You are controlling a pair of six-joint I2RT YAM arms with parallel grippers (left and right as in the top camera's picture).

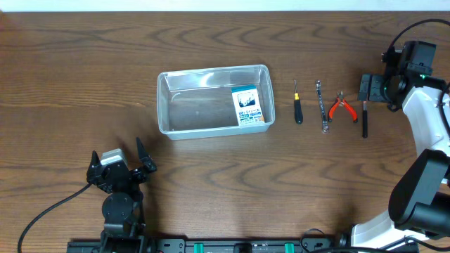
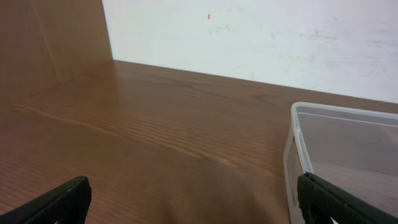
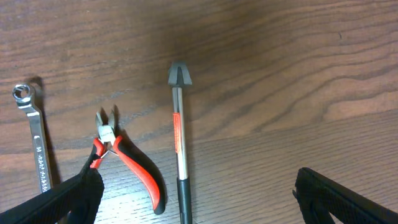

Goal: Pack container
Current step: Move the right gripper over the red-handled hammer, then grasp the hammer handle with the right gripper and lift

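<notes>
My right gripper is open with the long hammer's body (image 3: 180, 150) below, in line between its fingers, so I should move it down there next, by the hammer's orange label.
The clear plastic container (image 1: 163, 98) stands at the table's middle with a small blue-and-white box (image 1: 245, 107) lying in its right end. My left gripper (image 1: 118, 156) is open and empty, near the front edge, left of and in front of the container; its wrist view shows the container's corner (image 2: 297, 143) by the right finger of the gripper (image 2: 196, 205). My right gripper (image 1: 367, 88) is open and empty above the right-hand tools. Its wrist view (image 3: 199, 199) shows red-handled pliers (image 3: 134, 171) and a black-handled hammer (image 3: 179, 137) below it.
Right of the container lies a row of tools: a small black-handled pick (image 1: 297, 104), a wrench (image 1: 321, 105), the red pliers (image 1: 343, 107) and the long hammer (image 1: 364, 116). The wrench also shows in the right wrist view (image 3: 34, 143). A white wall (image 2: 261, 37) stands behind the table.
</notes>
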